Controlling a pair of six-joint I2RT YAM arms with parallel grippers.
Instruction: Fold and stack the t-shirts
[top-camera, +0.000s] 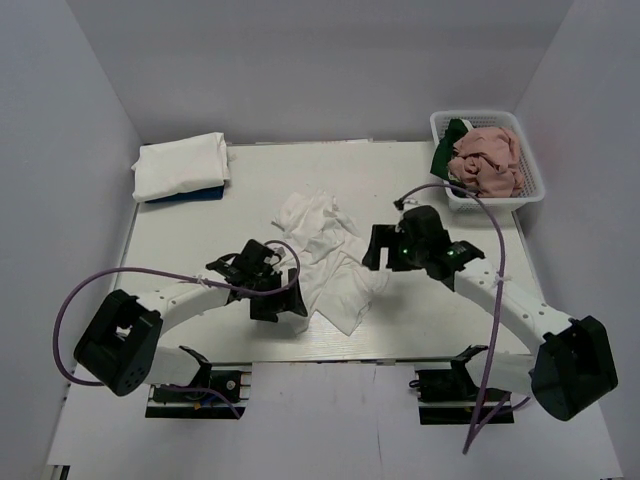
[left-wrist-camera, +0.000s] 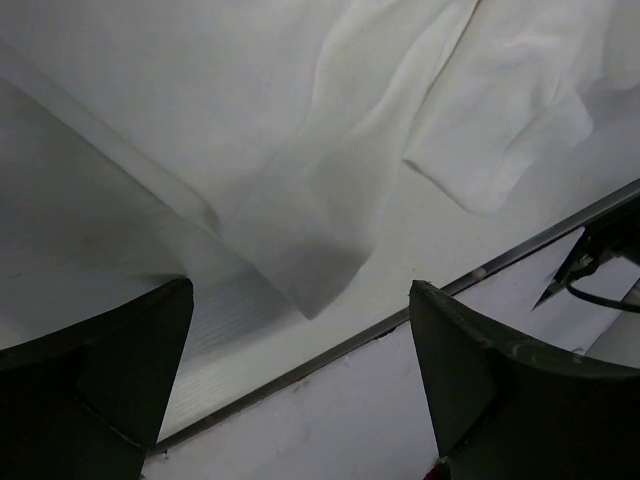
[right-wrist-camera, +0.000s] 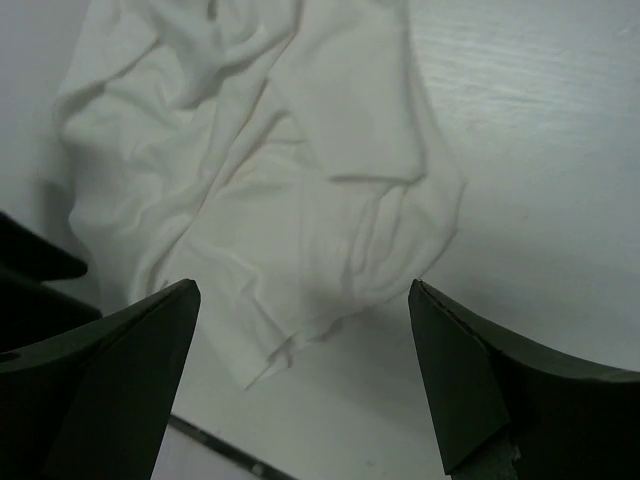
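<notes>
The left gripper should go down and to the right in the top view, because the shirt's near corner (left-wrist-camera: 315, 285) lies below it, and the tip of the corner points between the open fingers.
A crumpled white t-shirt (top-camera: 325, 250) lies spread in the middle of the table, between my two grippers. My left gripper (top-camera: 283, 305) hovers at its near left edge, open, with nothing between the fingers. In the left wrist view the left gripper (left-wrist-camera: 300, 285) frames a corner of the shirt (left-wrist-camera: 330, 150). At the shirt's right side my right gripper (top-camera: 372, 262) stands open and empty. In the right wrist view the shirt (right-wrist-camera: 270, 170) lies just beyond the right gripper (right-wrist-camera: 303, 285). A folded white stack (top-camera: 180, 165) rests at the back left.
A white mesh basket (top-camera: 495, 203) at the back right holds a dusty pink shirt (top-camera: 487, 160) and a dark green one (top-camera: 455, 140). Something dark blue (top-camera: 185, 195) shows under the folded stack. The table's front metal edge (left-wrist-camera: 400, 320) runs close under the left gripper.
</notes>
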